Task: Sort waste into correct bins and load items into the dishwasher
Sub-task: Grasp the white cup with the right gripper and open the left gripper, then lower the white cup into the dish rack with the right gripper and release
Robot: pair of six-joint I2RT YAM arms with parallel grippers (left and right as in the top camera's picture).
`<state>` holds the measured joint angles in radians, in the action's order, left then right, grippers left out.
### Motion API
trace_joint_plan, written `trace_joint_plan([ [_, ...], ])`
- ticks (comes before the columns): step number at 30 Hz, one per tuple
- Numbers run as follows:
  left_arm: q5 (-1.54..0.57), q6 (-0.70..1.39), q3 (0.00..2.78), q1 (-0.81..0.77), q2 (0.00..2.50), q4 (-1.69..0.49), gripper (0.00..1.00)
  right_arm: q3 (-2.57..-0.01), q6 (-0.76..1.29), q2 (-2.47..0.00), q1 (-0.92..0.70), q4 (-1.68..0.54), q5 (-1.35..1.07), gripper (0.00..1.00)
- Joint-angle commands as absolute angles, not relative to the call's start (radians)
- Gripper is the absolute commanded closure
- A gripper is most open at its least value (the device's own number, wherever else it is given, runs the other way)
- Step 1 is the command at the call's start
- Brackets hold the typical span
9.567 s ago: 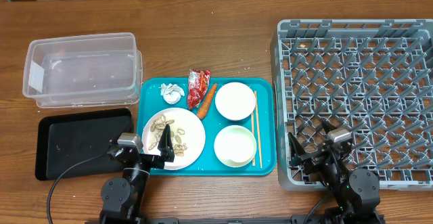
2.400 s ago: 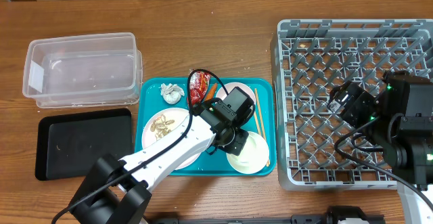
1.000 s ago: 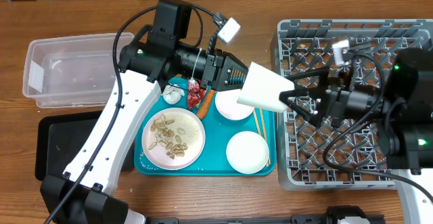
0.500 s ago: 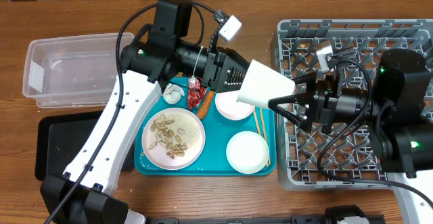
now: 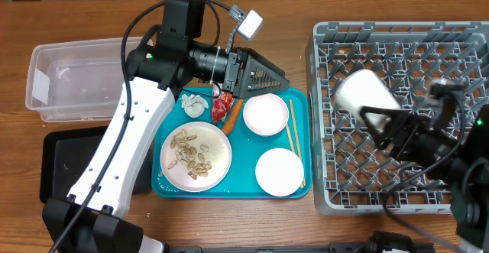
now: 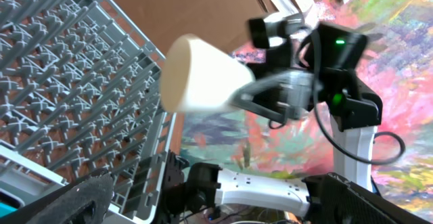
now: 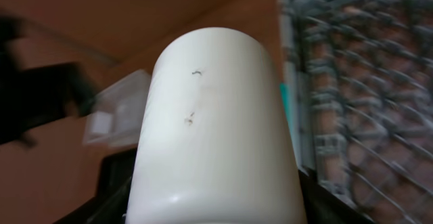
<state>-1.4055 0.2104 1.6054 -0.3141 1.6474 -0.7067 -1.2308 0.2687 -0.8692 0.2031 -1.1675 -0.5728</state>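
Next I need to bring the white cup down in my right gripper back toward the rack's near corner [image 5: 347, 169] beside the teal tray and release it, since those pegs stand empty.
My right gripper [image 5: 380, 120] is shut on a white cup [image 5: 364, 92] and holds it tilted above the left part of the grey dish rack [image 5: 458, 47]. The cup fills the right wrist view [image 7: 216, 129] and also shows in the left wrist view [image 6: 196, 75]. My left gripper [image 5: 267, 74] is open and empty, held above the far edge of the teal tray [image 5: 172, 100]. On the tray lie a plate [image 5: 221, 165] with beige scraps [image 5: 191, 152], a pale pink bowl [image 5: 265, 115], a white bowl [image 5: 280, 172], chopsticks [image 5: 293, 142], a tissue [image 5: 195, 105], a red wrapper [image 5: 223, 100] and a carrot piece [image 5: 231, 114].
A clear tub [image 5: 84, 77] stands at the far left, with a flat black tray [image 5: 69, 161] in front of it. The left arm [image 5: 130, 123] reaches across over both. The rack's upright pegs [image 6: 67, 82] fill the right side of the table.
The cup has passed from my left gripper to my right gripper. The left gripper has opened and drawn back left. The right arm has carried the cup rightward over the rack.
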Motion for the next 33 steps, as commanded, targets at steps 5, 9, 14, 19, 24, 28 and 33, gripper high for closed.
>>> trace_joint_plan([
  [5, -1.400, 0.204, 1.626, -0.315, 1.635, -0.706, 0.00, -1.245, 0.227, -0.984, 0.262, -1.368, -0.326, 0.39],
  [9, -1.353, 0.205, 1.626, -0.315, 1.635, -0.706, 0.00, -1.243, 0.186, -1.086, 0.226, -1.471, -0.295, 0.35],
  [14, -1.353, 0.206, 1.626, -0.315, 1.635, -0.706, 0.00, -1.229, 0.155, -1.199, 0.170, -1.505, -0.286, 0.35],
  [19, -1.352, 0.205, 1.626, -0.316, 1.635, -0.706, 0.00, -1.228, 0.159, -1.268, 0.112, -1.499, -0.278, 0.35],
  [24, -1.353, 0.205, 1.626, -0.316, 1.635, -0.706, 0.00, -1.204, 0.194, -1.294, 0.071, -1.514, -0.251, 0.35],
  [28, -1.352, 0.205, 1.626, -0.316, 1.635, -0.706, 0.00, -1.178, 0.217, -1.295, 0.056, -1.510, -0.213, 0.25],
  [33, -1.351, 0.205, 1.626, -0.318, 1.635, -0.706, 0.00, -1.179, 0.212, -1.291, 0.046, -1.473, -0.213, 0.15],
])
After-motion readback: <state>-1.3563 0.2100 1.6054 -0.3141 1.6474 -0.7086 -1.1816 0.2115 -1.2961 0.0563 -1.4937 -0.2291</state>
